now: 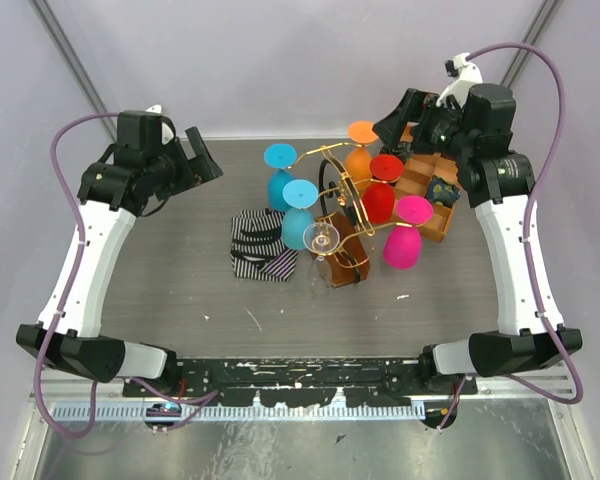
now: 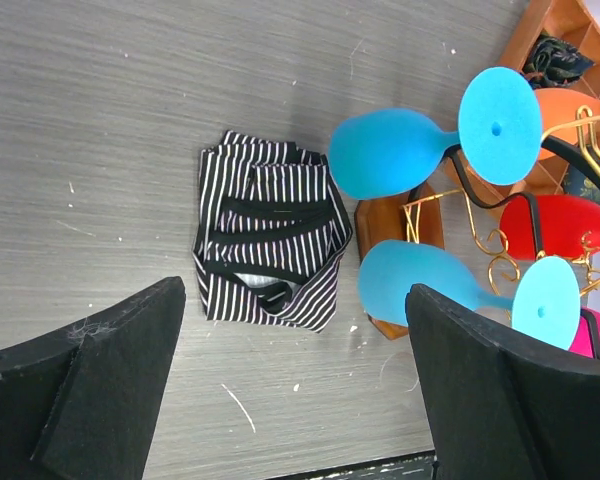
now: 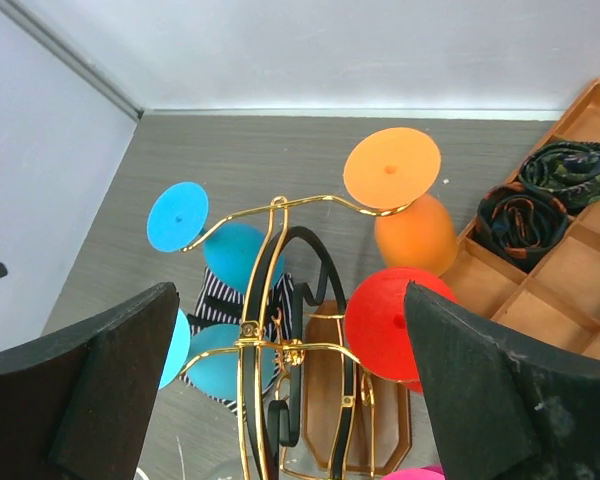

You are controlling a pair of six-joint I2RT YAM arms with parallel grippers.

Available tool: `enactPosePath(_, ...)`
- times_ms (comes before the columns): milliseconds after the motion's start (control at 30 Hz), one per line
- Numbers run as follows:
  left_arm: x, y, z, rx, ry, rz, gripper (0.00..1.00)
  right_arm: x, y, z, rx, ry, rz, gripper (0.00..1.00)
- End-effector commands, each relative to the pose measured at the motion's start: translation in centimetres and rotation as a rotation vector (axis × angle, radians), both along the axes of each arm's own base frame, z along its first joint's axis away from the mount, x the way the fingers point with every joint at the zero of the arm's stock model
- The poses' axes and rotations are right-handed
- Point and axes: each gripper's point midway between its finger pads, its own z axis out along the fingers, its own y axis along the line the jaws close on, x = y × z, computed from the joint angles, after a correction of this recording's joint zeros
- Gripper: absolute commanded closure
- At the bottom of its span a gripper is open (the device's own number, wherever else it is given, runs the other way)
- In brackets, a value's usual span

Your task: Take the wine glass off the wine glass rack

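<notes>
The gold central bar of the rack runs bare between the glasses, so the robot's right gripper will move back and down astride the bar next and close.
The wine glass rack (image 1: 337, 190) is gold wire on a brown wooden base (image 1: 346, 262), mid-table. Several wine glasses hang from it upside down: two blue (image 1: 279, 192), orange (image 1: 359, 162), red (image 1: 378, 203), pink (image 1: 402, 247) and a clear one (image 1: 322, 238) at the front. My left gripper (image 1: 202, 157) hovers open to the rack's left, holding nothing; its wrist view shows the blue glasses (image 2: 385, 152) ahead of its gripper (image 2: 295, 300). My right gripper (image 1: 398, 130) is open above the rack's far right. Its wrist view looks down on the rack (image 3: 270, 330), the orange glass (image 3: 392, 168) and the red glass (image 3: 395, 320), with its gripper (image 3: 290, 300) empty.
A folded black-and-white striped cloth (image 1: 262, 246) lies left of the rack's base. An orange-brown compartment tray (image 1: 427, 190) stands close behind the rack at right, holding rolled dark fabric (image 3: 520, 215). Grey walls close in the back and both sides.
</notes>
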Motion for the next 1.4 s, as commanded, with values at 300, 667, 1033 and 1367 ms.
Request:
enactPosePath(300, -1.5, 0.9, 0.2, 0.069, 0.031, -0.035, 0.02, -2.9, -0.3, 0.6, 0.004, -0.006, 0.002, 0.00)
enactPosePath(667, -2.0, 0.1, -1.3, 0.023, 0.067, -0.051, 0.02, -8.8, 1.6, -7.3, -0.156, 0.428, 0.063, 0.00)
enactPosePath(1033, -2.2, -0.3, -2.1, 0.005, 0.093, -0.059, 0.02, -12.2, 1.8, -8.6, -0.235, 0.491, 0.097, 0.00)
enactPosePath(1367, -1.8, -1.7, -2.6, -0.070, 0.111, -0.076, 0.02, -8.6, 3.6, -8.9, -0.310, 0.376, 0.100, 0.04)
